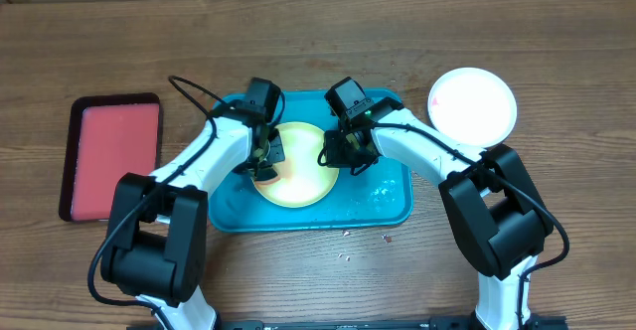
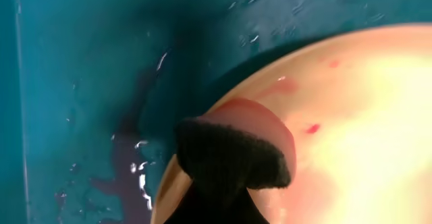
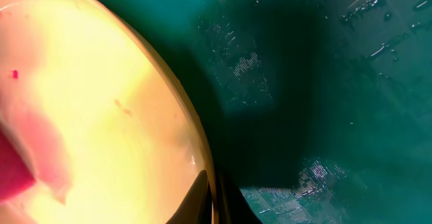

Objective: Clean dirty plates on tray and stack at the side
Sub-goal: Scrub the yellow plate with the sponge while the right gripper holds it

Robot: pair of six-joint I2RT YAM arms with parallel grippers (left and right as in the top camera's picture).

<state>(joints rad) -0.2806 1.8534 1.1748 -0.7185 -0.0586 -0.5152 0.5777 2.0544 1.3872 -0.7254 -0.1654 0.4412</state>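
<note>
Next I need to lift my left gripper up, cross over and lower the sponge to release it, as the red tray (image 1: 119, 161) lies to the gripper's left in the overhead view.
The yellow-green plate (image 1: 296, 179) lies in the turquoise tray (image 1: 390, 214), with red smears on it in the left wrist view (image 2: 351, 116). My left gripper (image 1: 263, 159) is shut on a sponge (image 2: 233, 150), pink with a dark scrub face, pressed on the plate's left part. My right gripper (image 1: 334, 155) is shut on the plate's right rim, one finger on each side of the edge (image 3: 214, 204). The white plate (image 1: 472, 104) sits on the table to the right of the tray. A pale blue edge shows along its right side, and I cannot tell if that is the light blue plate.
A dark-rimmed red tray (image 1: 109, 156) lies on the wooden table at the left. The turquoise tray's floor is wet, with droplets at its right part (image 1: 383, 189) and streaks in both wrist views (image 2: 81, 82) (image 3: 337, 82). Small drops of liquid lie on the table in front of the tray.
</note>
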